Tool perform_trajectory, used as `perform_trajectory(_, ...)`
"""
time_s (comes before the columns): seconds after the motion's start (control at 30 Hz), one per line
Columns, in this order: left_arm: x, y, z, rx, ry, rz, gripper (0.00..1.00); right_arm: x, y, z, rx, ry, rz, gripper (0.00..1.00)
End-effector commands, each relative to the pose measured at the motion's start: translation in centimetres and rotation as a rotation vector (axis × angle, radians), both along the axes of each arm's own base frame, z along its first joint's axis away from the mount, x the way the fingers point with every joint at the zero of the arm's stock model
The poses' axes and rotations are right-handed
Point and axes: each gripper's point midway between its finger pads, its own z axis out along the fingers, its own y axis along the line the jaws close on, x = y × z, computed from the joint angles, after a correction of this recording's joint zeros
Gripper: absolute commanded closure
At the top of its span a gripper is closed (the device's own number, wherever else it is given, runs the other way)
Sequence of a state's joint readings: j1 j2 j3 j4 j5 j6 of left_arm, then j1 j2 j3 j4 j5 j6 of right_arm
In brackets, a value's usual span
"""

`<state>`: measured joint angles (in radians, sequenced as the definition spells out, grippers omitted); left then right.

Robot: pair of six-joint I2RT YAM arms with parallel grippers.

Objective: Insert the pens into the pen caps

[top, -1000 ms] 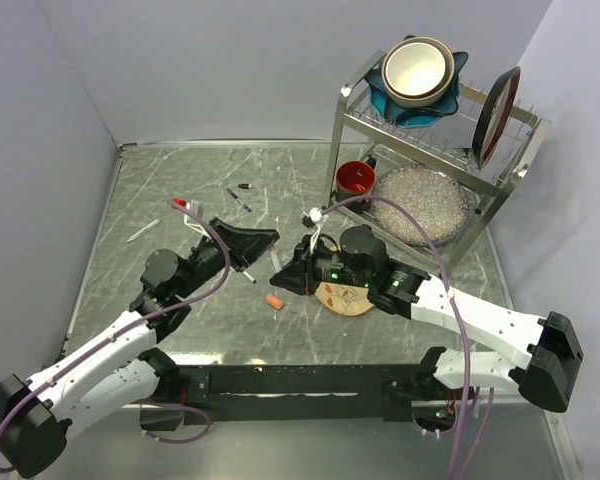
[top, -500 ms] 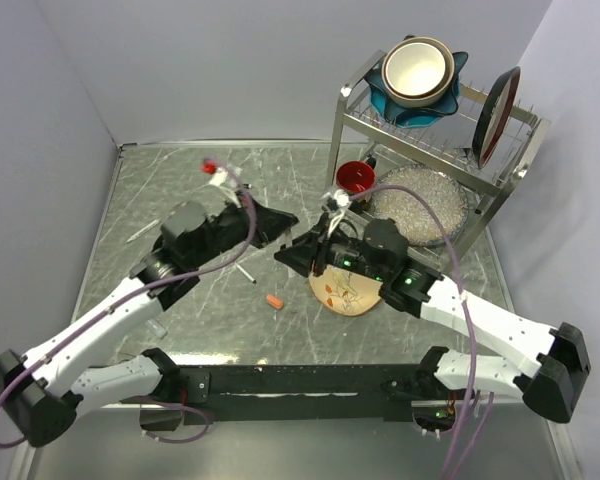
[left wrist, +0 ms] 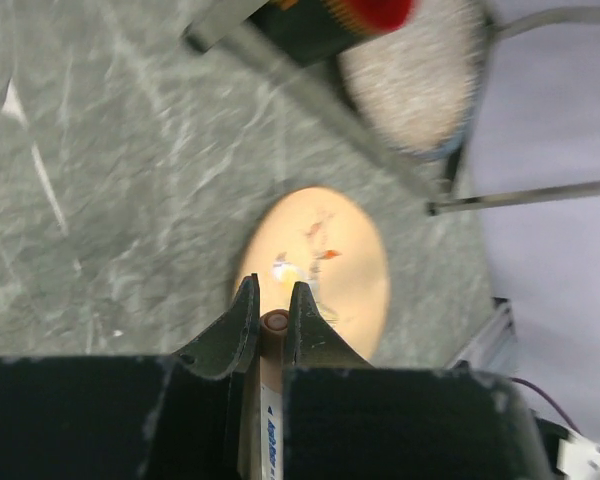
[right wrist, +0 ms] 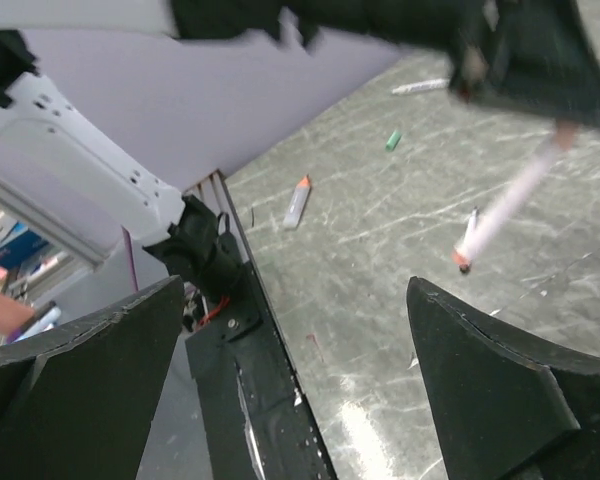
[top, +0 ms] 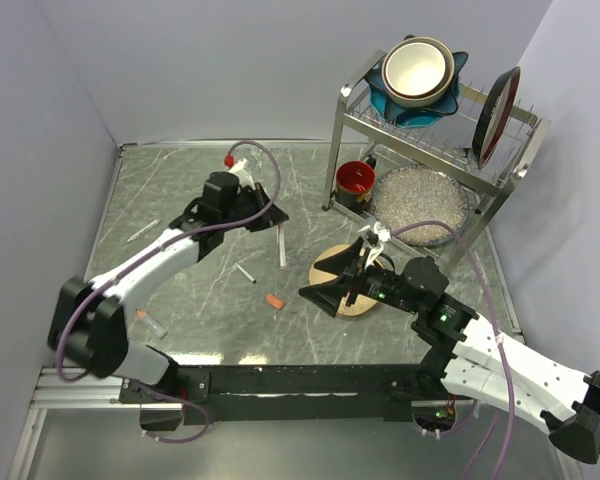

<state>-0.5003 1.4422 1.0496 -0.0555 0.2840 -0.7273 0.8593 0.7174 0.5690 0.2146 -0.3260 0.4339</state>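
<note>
The free spot of bare tabletop beside the wooden plate is below the left gripper, so the left gripper should lower the white pen onto that spot and let go of it there.
My left gripper (top: 271,215) hangs over the table's middle, shut on a white pen (top: 281,246) that points down from it. In the left wrist view this pen's round orange-tan end (left wrist: 274,322) shows between the shut fingers (left wrist: 242,318). My right gripper (top: 330,291) stands wide open and holds nothing, high over a wooden plate (top: 332,266). A loose orange-red pen cap (top: 274,300) lies on the table left of it. A short white pen (top: 245,272) with a reddish tip (right wrist: 462,262) lies nearby. A green cap (right wrist: 392,140) lies farther off.
A white pen (top: 143,230) lies at the far left and an orange-capped one (top: 150,322) near the front edge. At the back right stands a metal dish rack (top: 500,190) with bowls (top: 417,70), a plate, a red cup (top: 356,179) and a glass dish (top: 420,203).
The right gripper has opened and drawn back toward the near right. The left arm has swung away toward the back with the pen still in its jaws.
</note>
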Motion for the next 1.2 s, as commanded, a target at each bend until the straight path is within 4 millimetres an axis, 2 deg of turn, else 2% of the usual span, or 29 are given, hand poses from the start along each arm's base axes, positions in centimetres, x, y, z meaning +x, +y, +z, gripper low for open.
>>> perform_trajectory(0.0, 2.7, -0.6, -2.7, 0.020, 0.046, 0.038, 0.99, 0.7, -0.7, 0.9, 0.032, -0.004, -0.061, 0.00)
perform_trajectory(0.03, 3.2, -0.7, -4.5, 0.038, 0.086, 0.044, 0.99, 0.8, -0.6, 0.8, 0.029, 0.000, -0.063, 0.00)
perform_trajectory(0.07, 3.7, -0.8, -4.8, 0.041, 0.092, 0.046, 0.99, 0.7, -0.5, 0.7, 0.024, 0.004, -0.057, 0.00)
perform_trajectory(0.1, 4.2, -0.8, -6.8, 0.071, 0.129, 0.059, 0.99, 0.7, -0.5, 0.8, 0.022, 0.007, -0.055, 0.00)
perform_trajectory(0.17, 5.0, -0.9, -8.0, 0.096, 0.152, 0.070, 0.99, 0.9, -0.4, 0.5, 0.013, 0.020, -0.060, 0.00)
perform_trajectory(0.2, 5.2, -0.6, -9.9, 0.129, 0.190, 0.082, 0.99, 0.9, -0.4, 0.5, 0.011, 0.019, -0.060, 0.00)
perform_trajectory(0.27, 5.7, -0.6, -10.9, 0.142, 0.212, 0.091, 0.99, 0.9, -0.5, 0.4, 0.004, 0.018, -0.065, 0.00)
perform_trajectory(0.3, 5.7, -0.5, -12.5, 0.161, 0.247, 0.094, 0.99, 1.0, -0.5, 0.3, 0.003, 0.015, -0.068, 0.00)
perform_trajectory(0.37, 6.2, -0.6, -13.0, 0.174, 0.253, 0.096, 0.98, 1.0, -0.7, 0.6, 0.005, 0.005, -0.076, 0.00)
perform_trajectory(0.4, 6.2, -0.4, -13.9, 0.191, 0.271, 0.099, 0.96, 1.0, -0.8, 0.8, 0.009, 0.000, -0.082, 0.00)
perform_trajectory(0.53, 7.1, 0.8, -15.3, 0.264, 0.278, 0.157, 0.92, 1.0, -1.2, 1.3, 0.014, -0.015, -0.090, 0.00)
perform_trajectory(0.6, 6.9, 1.1, -16.2, 0.289, 0.294, 0.164, 0.87, 1.0, -1.2, 1.6, 0.017, -0.019, -0.093, 0.00)
perform_trajectory(0.8, 6.8, 2.1, -17.4, 0.341, 0.323, 0.197, 0.81, 1.0, -1.3, 1.8, 0.023, -0.016, -0.098, 0.00)
perform_trajectory(0.93, 7.0, 2.6, -16.9, 0.366, 0.316, 0.212, 0.68, 0.8, -1.5, 2.3, 0.035, -0.013, -0.099, 0.00)
perform_trajectory(1.1, 7.0, 3.3, -15.1, 0.376, 0.300, 0.239, 0.62, 0.6, -1.9, 2.4, 0.049, -0.011, -0.102, 0.01)
perform_trajectory(1.13, 7.3, 4.1, -14.7, 0.390, 0.290, 0.279, 0.57, 0.6, -1.9, 2.4, 0.052, -0.007, -0.108, 0.01)
perform_trajectory(1.17, 7.4, 4.3, -13.3, 0.381, 0.268, 0.299, 0.55, 0.7, -2.1, 2.4, 0.054, -0.002, -0.122, 0.01)
